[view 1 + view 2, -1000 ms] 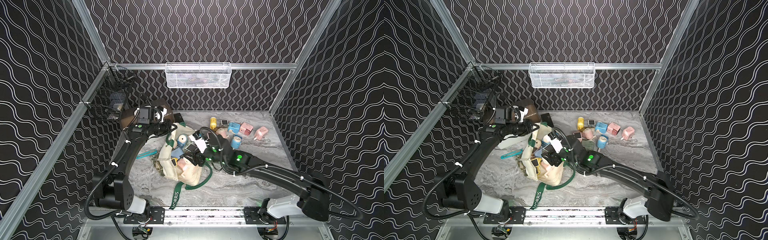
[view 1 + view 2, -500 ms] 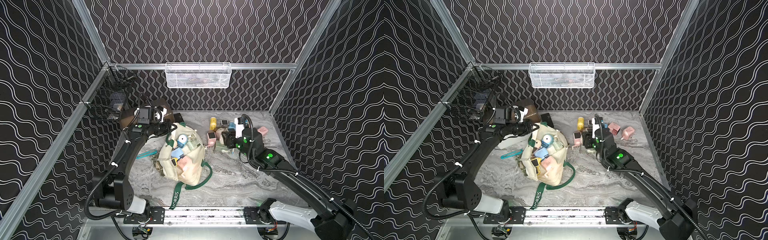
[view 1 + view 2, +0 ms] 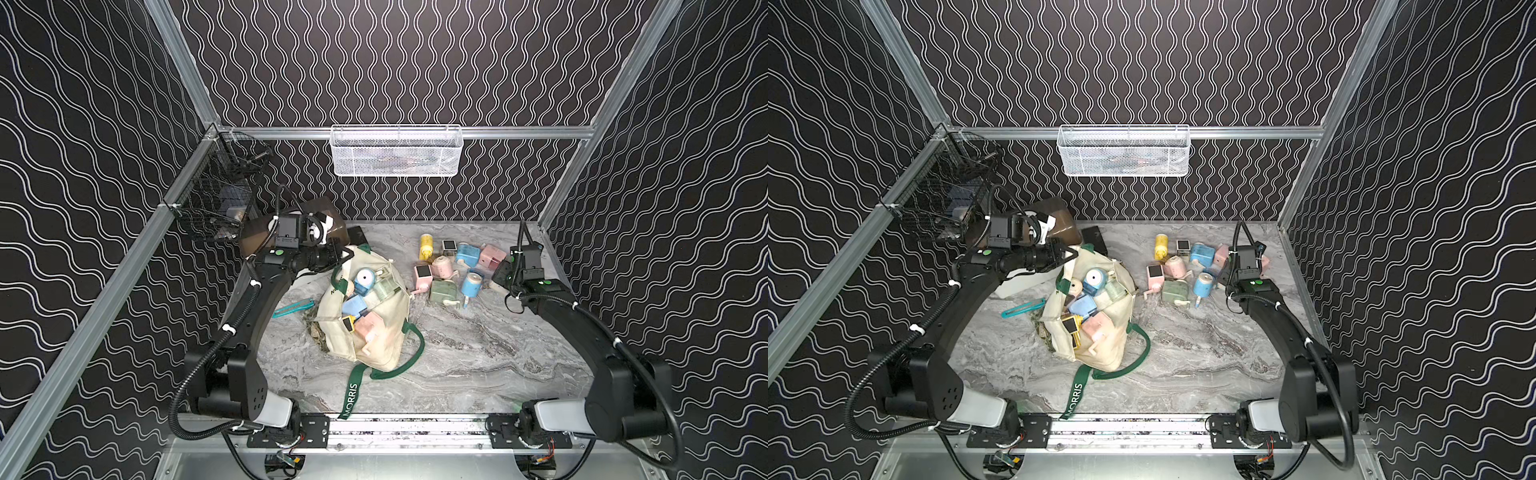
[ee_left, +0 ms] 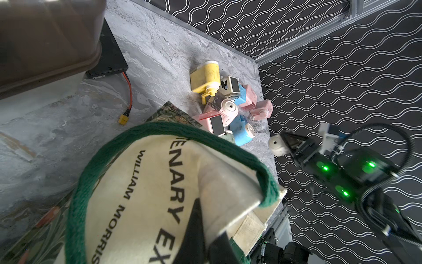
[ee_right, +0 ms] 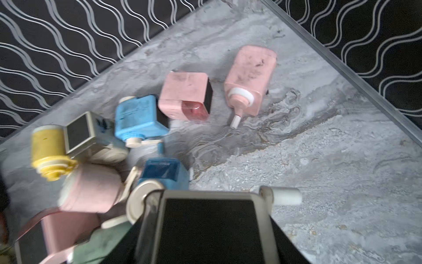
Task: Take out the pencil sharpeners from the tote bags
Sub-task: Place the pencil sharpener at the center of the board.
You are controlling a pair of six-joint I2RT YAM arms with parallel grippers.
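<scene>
The bare tabletop beside the pile's blue sharpener is an open patch below my right gripper, so my gripper will next lower and release the cream sharpener there.
The cream tote bag (image 3: 380, 345) with green straps lies mid-table, mouth gaping, holding several pencil sharpeners, among them a blue round-faced one (image 3: 365, 279) and a pink one (image 3: 368, 326). My left gripper (image 3: 347, 253) is shut on the bag's far rim (image 4: 228, 182), holding it up. My right gripper (image 3: 500, 276) hangs at the right side of the table, shut on a cream sharpener with a dark face (image 5: 205, 228), its round end (image 4: 277, 145) showing in the left wrist view. Several sharpeners lie in a pile (image 3: 442, 293) just left of it.
A white box with a brown lid (image 3: 299, 220) stands behind my left wrist, a black flat pack (image 3: 357, 237) beside it. A teal strip tool (image 3: 293, 308) lies left of the bag. A black wire basket (image 3: 216, 199) and a white mesh basket (image 3: 395, 151) hang on the walls.
My right arm has lifted the cream sharpener out of the bag and swung it right, past the pile. The left gripper has kept its hold on the rim.
</scene>
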